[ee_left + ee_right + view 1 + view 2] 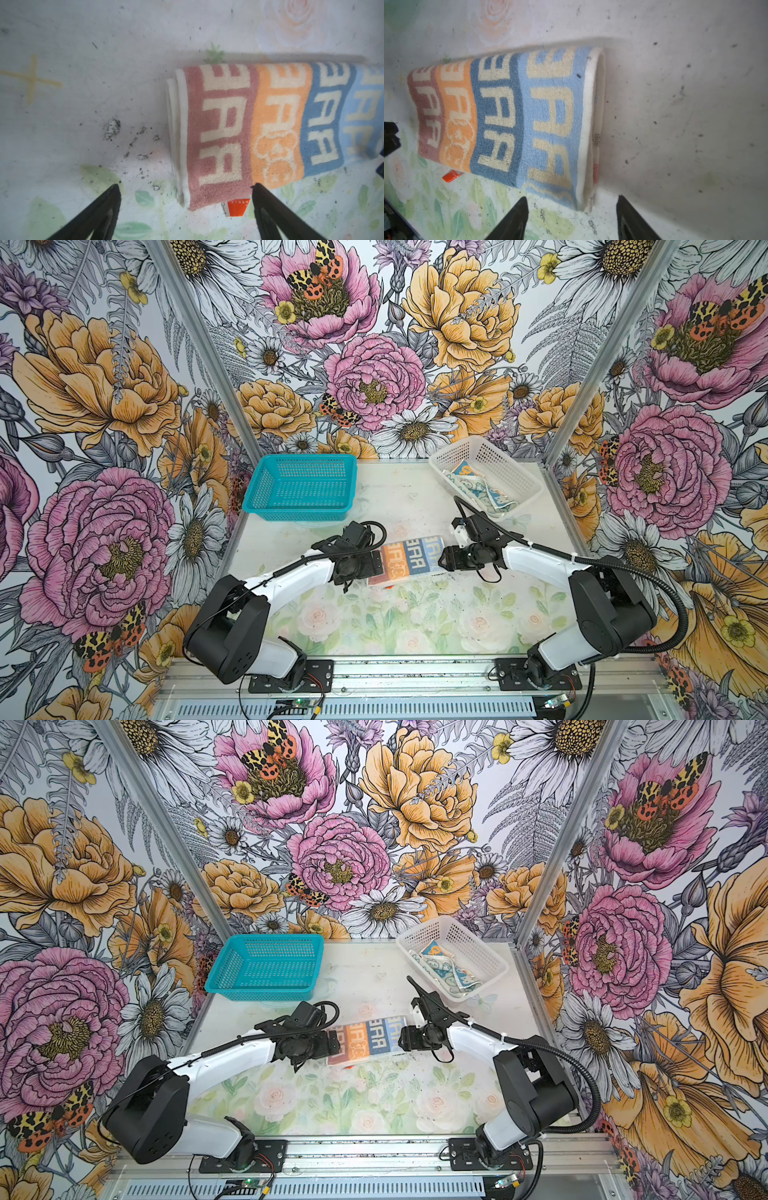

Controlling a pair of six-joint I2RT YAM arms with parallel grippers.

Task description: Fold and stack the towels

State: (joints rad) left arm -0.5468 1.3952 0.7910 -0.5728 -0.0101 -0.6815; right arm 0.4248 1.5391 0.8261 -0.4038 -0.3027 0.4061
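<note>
Next, my left gripper moves down and outward onto the white edge of the pink end (180, 138), because the folded layers lie edge to edge there.
The lettered towel (409, 558) (368, 1038) lies folded into a long strip in the middle of the table, with pink, orange and blue blocks facing up. My left gripper (376, 567) (185, 185) hangs open over its pink end (220, 133), nothing between the fingers. An orange tag (236, 206) sticks out by that end. My right gripper (442, 562) (572, 197) is open at the light blue end (554, 116), also empty. A crumpled teal towel (478, 491) (446, 971) lies in the white basket (530, 485).
An empty teal basket (303, 487) stands at the back left, and the white basket at the back right. Floral walls and metal posts (569, 423) close in the table on three sides. Both arm bases sit on the front rail (415, 676).
</note>
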